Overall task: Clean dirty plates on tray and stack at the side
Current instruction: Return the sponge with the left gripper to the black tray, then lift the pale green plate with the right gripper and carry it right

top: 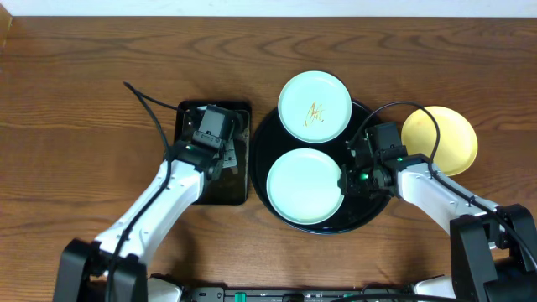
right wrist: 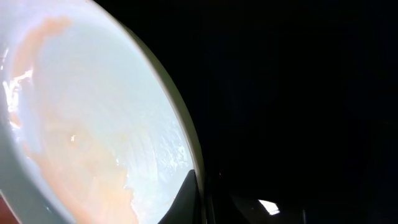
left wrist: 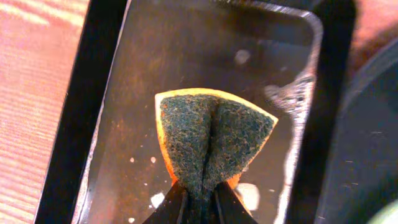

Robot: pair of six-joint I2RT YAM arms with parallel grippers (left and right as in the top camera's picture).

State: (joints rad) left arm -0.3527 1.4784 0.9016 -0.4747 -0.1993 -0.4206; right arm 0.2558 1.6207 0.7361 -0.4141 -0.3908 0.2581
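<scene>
I should next rise, cross over the yellow plate, go down and release the rim of the near mint plate. The yellow plate is already off the tray, to the right of my right gripper in the overhead view.
The round black tray holds a pale mint plate near its front. A second mint plate with a brown-orange smear rests at the tray's far rim. The pale yellow plate lies on the table to the right of the tray. My right gripper is shut on the near mint plate's right rim. In the right wrist view that gripper pinches the rim, and the plate is clean, showing only wet reflections. My left gripper is shut on a folded orange-and-green sponge.
The left gripper hovers over a small rectangular black tray left of the round tray; its wet floor shows in the left wrist view. The wooden table lies all around.
</scene>
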